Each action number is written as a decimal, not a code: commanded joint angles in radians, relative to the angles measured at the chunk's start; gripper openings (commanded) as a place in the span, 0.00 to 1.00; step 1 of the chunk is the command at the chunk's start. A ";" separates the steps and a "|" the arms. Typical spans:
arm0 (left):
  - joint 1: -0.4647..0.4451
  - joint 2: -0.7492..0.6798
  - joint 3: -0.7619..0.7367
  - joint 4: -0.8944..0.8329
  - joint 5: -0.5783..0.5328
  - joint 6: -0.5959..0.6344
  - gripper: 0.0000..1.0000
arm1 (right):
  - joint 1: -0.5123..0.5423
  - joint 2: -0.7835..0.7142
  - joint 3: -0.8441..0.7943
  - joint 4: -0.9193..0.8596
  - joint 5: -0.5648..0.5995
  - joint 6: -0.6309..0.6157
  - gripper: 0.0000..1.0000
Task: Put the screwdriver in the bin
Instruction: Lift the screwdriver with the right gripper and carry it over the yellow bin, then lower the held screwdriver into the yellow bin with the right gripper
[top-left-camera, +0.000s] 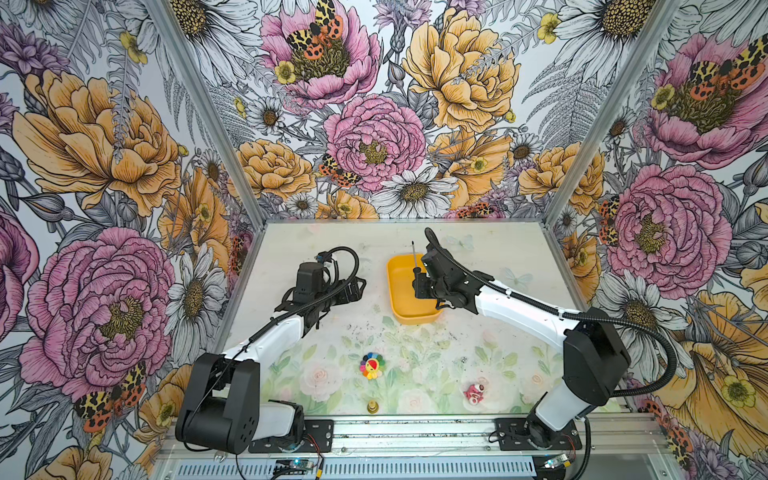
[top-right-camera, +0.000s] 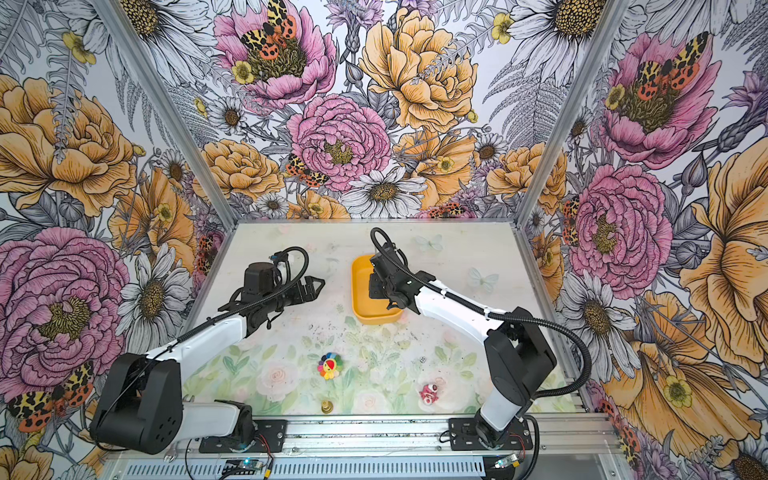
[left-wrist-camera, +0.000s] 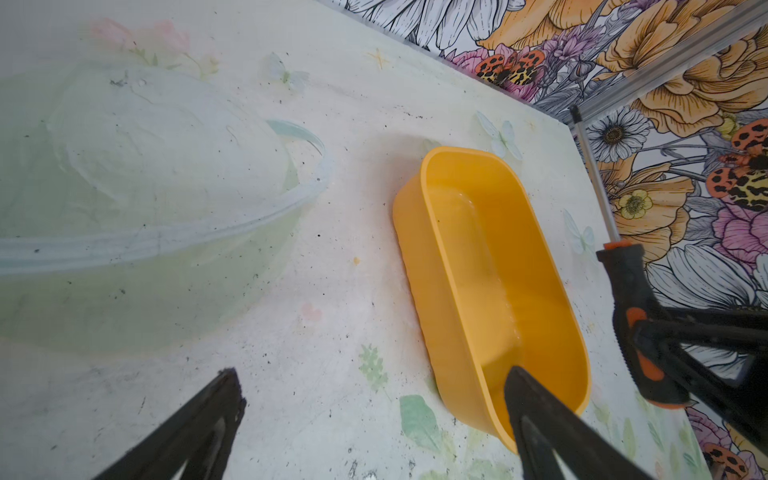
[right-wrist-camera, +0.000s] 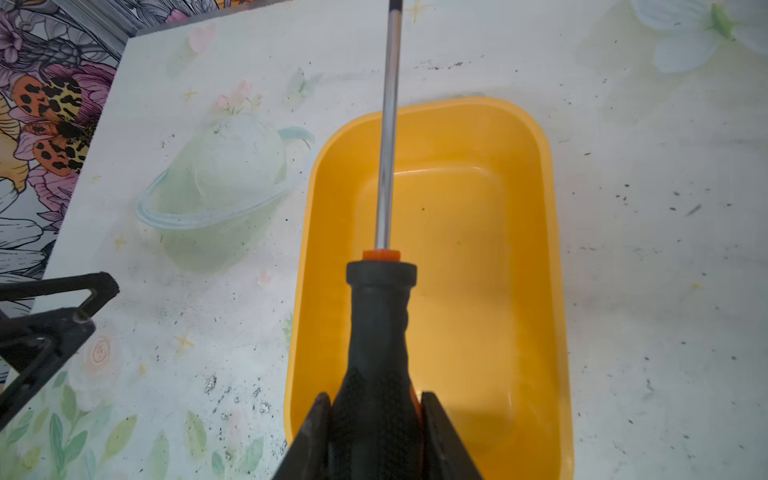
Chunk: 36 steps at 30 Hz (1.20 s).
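The right gripper comes down toward the bin's bottom next and releases the screwdriver's handle there. The screwdriver (right-wrist-camera: 380, 324) hangs above the open bin, its metal stem along the bin's length.
The screwdriver (right-wrist-camera: 380, 324) has a black handle, an orange collar and a thin metal shaft (top-left-camera: 413, 255). My right gripper (right-wrist-camera: 374, 401) is shut on its handle. It hangs over the yellow-orange bin (right-wrist-camera: 478, 232), with the shaft pointing toward the bin's far end and the back wall. In both top views the bin (top-left-camera: 399, 291) (top-right-camera: 359, 291) sits mid-table, and the right gripper (top-left-camera: 419, 286) is above its right part. My left gripper (left-wrist-camera: 374, 374) (top-left-camera: 359, 286) is open and holds nothing, just left of the bin (left-wrist-camera: 478, 249). The left wrist view shows the held screwdriver (left-wrist-camera: 631, 299) to the right of the bin.
A rainbow flower toy (top-left-camera: 371, 365), a small pink toy (top-left-camera: 473, 392) and a brass piece (top-left-camera: 372, 407) lie near the table's front edge. A tiny die (top-left-camera: 464, 360) lies right of centre. Floral walls enclose the table on three sides.
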 joint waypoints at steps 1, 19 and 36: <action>-0.006 0.007 0.020 -0.011 0.027 -0.008 0.99 | 0.007 0.032 0.041 -0.016 0.019 0.039 0.00; -0.006 0.031 0.022 -0.016 0.019 0.000 0.99 | 0.010 0.196 0.084 -0.051 0.035 0.037 0.00; -0.007 0.053 0.032 -0.020 0.016 0.005 0.99 | 0.010 0.302 0.114 -0.065 0.034 0.032 0.00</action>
